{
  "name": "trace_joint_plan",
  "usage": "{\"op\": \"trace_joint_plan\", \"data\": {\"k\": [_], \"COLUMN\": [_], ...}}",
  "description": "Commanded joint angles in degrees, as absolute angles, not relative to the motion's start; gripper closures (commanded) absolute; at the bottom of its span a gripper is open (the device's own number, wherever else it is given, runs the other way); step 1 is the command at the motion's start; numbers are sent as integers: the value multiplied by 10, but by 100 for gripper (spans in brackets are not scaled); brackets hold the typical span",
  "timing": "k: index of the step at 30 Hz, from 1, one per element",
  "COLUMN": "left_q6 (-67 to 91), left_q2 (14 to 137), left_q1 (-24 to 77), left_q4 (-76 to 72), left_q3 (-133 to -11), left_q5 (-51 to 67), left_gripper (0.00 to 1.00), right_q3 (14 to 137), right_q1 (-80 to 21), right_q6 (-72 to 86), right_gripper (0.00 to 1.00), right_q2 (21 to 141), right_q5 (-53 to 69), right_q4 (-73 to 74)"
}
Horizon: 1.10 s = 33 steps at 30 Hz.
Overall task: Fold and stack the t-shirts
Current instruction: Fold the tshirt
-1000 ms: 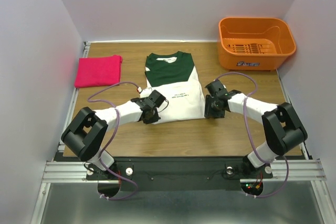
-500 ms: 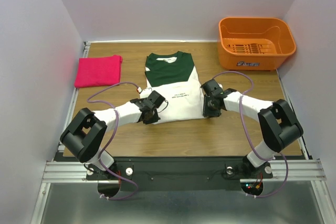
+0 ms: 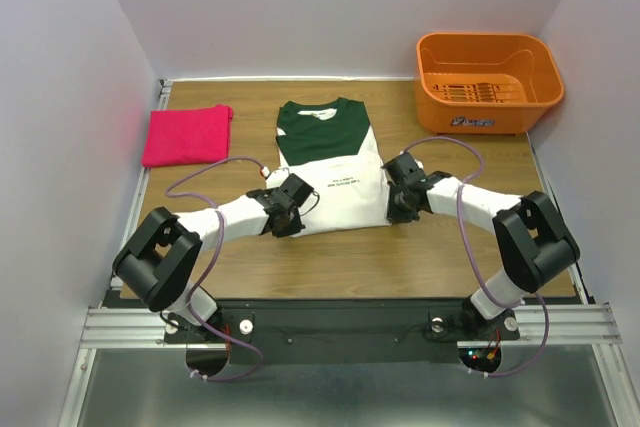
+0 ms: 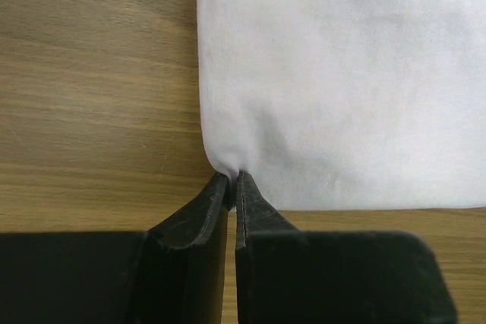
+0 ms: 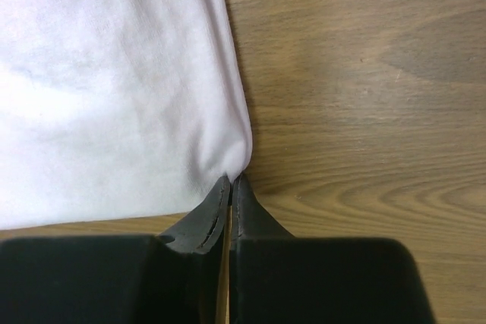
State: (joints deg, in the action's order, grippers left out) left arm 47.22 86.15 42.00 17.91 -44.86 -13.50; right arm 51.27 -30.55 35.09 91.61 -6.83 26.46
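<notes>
The t-shirt's sides are folded in, so I should next lift its near corner in my right gripper, carry it outward and down onto the t-shirt's dark green shoulder (image 3: 360,121) and release it.
The white t-shirt with dark green top (image 3: 333,162) lies flat mid-table, sides folded in, collar toward the back. My left gripper (image 3: 283,219) is shut on its near left corner; in the left wrist view the white cloth (image 4: 342,81) is pinched at the fingertips (image 4: 233,184). My right gripper (image 3: 397,209) is shut on the near right corner, and the right wrist view shows the cloth (image 5: 114,89) caught at its tips (image 5: 232,182). The pink-red t-shirt (image 3: 187,134) lies folded at the back left.
An orange plastic basket (image 3: 487,79) stands at the back right corner. White walls close in the wooden table (image 3: 430,257) on three sides. Purple cables loop over both arms.
The right gripper has moved a little left and closed in on the shirt's near right corner. The left gripper has barely moved.
</notes>
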Motion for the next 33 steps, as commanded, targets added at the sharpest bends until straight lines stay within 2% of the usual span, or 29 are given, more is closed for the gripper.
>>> {"op": "trace_joint_plan", "data": {"k": [1,8,14,19,22,27,33], "left_q6": [461,451,497,540,568,547,485], "left_q2": [862,782,726,678,629,628,658], "left_q1": [425,438,499,530,530,514,430], "left_q4": [247,254,278,304,336,388,388], "left_q3": [-418,-385,-374,-376,-408,-492,-570], "left_q5": [-106,-48,-17,-6,-53,-133,-156], "left_gripper": [100,100,100,100,100,100,100], "right_q3": [480,447,406,423,486,597,735], "right_q1": [-316,-317,-318,-318,-318,-318,-313], "right_q6": [338,314,308,316,319,305,268], "right_gripper": [99,99,99,99,99,99,99], "right_q2": [899,836,744,687,671,699,783], "right_q5": [-55,-3,58,54,11,-37,-72], "right_q4": [289,342,404,466,490,512,527]}}
